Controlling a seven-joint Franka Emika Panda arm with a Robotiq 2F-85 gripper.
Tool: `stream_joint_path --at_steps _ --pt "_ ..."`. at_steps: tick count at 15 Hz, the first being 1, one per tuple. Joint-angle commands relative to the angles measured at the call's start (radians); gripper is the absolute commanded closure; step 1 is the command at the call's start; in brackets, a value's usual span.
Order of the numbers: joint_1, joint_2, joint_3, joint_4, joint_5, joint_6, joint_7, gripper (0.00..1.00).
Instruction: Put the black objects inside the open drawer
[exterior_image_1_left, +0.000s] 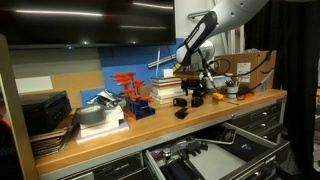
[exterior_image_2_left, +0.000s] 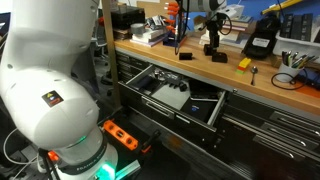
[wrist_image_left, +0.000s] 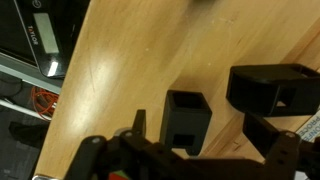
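My gripper moves down onto the small black block (wrist_image_left: 185, 118) next, one finger passing each side, since the block stands below it between the open fingers.
A small hollow black block (wrist_image_left: 185, 118) stands on the wooden bench top. A larger black object (wrist_image_left: 275, 88) stands beside it. My gripper (wrist_image_left: 210, 140) is open and hovers just above them, with the small block lying below its two fingers and touching neither. In both exterior views the gripper (exterior_image_1_left: 192, 82) (exterior_image_2_left: 211, 28) hangs over the black objects (exterior_image_1_left: 196, 98) (exterior_image_2_left: 212, 46). Another small black piece (exterior_image_1_left: 181, 104) (exterior_image_2_left: 186, 54) sits nearer the bench's front edge. The open drawer (exterior_image_1_left: 200, 155) (exterior_image_2_left: 215, 108) is below the bench top and holds grey and dark items.
Stacked books (exterior_image_1_left: 166, 92), a rack of orange-handled tools (exterior_image_1_left: 130, 95) and a grey tray (exterior_image_1_left: 100, 120) stand along the bench. A yellow piece (exterior_image_2_left: 245, 63), tools (exterior_image_2_left: 290, 80) and a black case (exterior_image_2_left: 262, 42) lie on the bench. An orange spirit level (exterior_image_2_left: 120, 133) lies low beside the robot's base.
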Motion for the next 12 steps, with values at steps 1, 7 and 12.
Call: stream_joint_path --at_steps 1,7,12 --pt "0.017 0.081 -0.049 0.110 0.005 -0.023 0.103 0.00" --pt "-0.004 0.188 -0.052 0.210 0.023 -0.044 0.150 0.00" --pt "-0.011 0.230 -0.055 0.250 0.013 -0.045 0.132 0.34"
